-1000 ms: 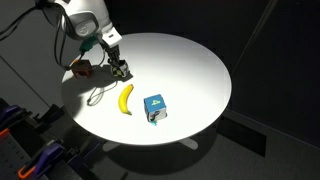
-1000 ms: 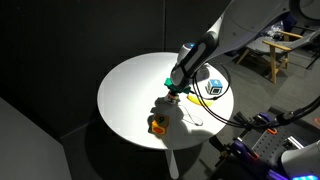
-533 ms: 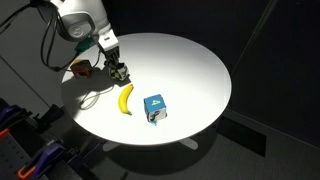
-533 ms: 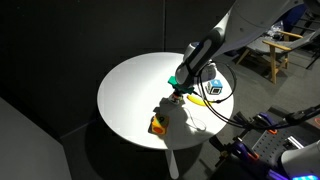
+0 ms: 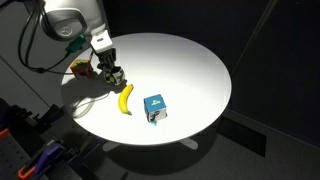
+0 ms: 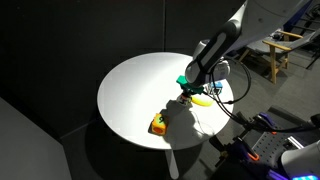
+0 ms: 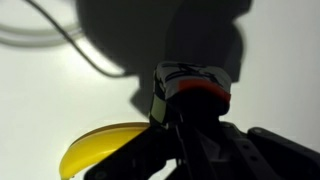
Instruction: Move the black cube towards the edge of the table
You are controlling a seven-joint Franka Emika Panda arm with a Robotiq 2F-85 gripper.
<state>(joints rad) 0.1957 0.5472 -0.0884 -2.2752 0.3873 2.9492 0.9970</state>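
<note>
I should pull the black cube in my gripper back next, beside the banana and toward the table edge near the cable. The cube is still inward from that edge.
The black cube is a small dark cube above the white round table, near its left side. My gripper reaches down onto it and is shut on it. In the wrist view the cube shows dark edges and a red-topped face, held at my gripper, whose dark fingers fill the bottom of the view. In an exterior view my gripper hides the cube above the table.
An orange-red cube sits by the table's edge just beyond the gripper; it also shows in an exterior view. A banana lies close beside the black cube, also in the wrist view. A blue cube stands nearer the front. A thin cable loops on the table.
My gripper has moved with the black cube a little towards the front, closer to the banana. The banana and blue cube have not moved.
</note>
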